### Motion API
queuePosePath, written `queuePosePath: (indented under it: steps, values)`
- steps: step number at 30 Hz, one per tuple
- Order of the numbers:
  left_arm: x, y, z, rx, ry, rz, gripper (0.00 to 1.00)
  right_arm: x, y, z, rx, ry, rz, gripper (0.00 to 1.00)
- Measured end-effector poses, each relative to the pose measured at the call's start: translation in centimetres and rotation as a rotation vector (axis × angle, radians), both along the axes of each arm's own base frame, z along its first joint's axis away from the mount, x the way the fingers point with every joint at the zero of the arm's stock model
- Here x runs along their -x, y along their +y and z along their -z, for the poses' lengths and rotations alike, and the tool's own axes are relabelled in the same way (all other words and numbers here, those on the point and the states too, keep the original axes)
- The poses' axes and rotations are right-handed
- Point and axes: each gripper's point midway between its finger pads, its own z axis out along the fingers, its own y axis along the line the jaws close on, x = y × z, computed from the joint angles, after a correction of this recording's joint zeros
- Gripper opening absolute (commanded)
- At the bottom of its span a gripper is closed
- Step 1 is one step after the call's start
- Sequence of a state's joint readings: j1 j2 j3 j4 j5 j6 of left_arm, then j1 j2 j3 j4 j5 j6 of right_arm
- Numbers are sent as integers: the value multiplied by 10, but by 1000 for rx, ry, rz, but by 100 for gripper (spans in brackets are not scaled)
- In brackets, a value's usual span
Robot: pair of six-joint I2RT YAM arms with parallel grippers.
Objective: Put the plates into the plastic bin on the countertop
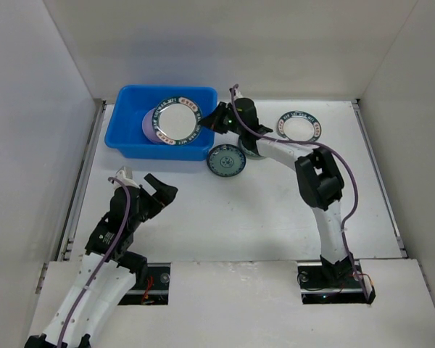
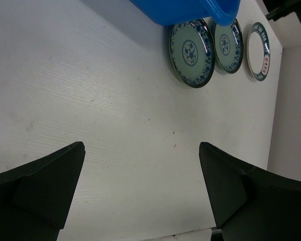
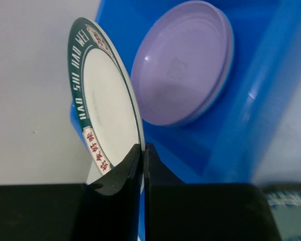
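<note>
Next, the right gripper moves down into the bin (image 1: 130,141), toward the lavender plate, and releases, as the white-centred plate still hangs tilted above the lavender plate's near side.
My right gripper (image 1: 216,119) is shut on the rim of a white-centred plate with a dark patterned rim (image 1: 177,119) and holds it tilted over the blue plastic bin (image 1: 130,141). The right wrist view shows the fingers (image 3: 143,150) pinching that plate (image 3: 103,100) above a lavender plate (image 3: 183,65) lying in the bin (image 3: 271,75). A second white-centred plate (image 1: 299,125) and a teal patterned plate (image 1: 226,160) lie on the white countertop (image 1: 239,210). My left gripper (image 1: 146,190) is open and empty above the countertop.
The left wrist view shows two teal plates (image 2: 190,52) (image 2: 228,45) side by side by the bin's corner (image 2: 190,10), with the white-centred plate (image 2: 260,50) beyond. White walls (image 1: 29,109) bound the countertop. My right arm (image 1: 319,181) crosses over the second teal plate.
</note>
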State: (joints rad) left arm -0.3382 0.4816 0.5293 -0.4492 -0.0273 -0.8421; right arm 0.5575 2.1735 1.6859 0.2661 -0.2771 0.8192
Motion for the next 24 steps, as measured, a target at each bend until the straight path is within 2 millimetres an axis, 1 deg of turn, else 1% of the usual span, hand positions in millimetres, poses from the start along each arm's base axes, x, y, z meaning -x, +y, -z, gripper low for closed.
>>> queuePosePath:
  steps: [6, 10, 12, 17, 22, 24]
  values:
    - [3, -2, -1, 5, -8, 10, 100, -23, 35, -12, -56, -85, -35, 3]
    - [5, -1, 4, 0, 5, 12, 100, -38, 52, -18, -81, -129, -42, 4]
    - [6, -2, 4, -2, 9, 13, 100, -44, 58, -17, -87, -140, -42, 5]
    - [9, -2, 2, 2, -1, 20, 100, -54, 66, -6, -84, -149, -31, 9]
    - [12, -1, 1, 5, -8, 21, 100, -59, 66, 11, -59, -135, -18, 15]
    - [14, 0, 0, 5, -9, 21, 100, -60, 66, 11, -56, -142, -16, 18]
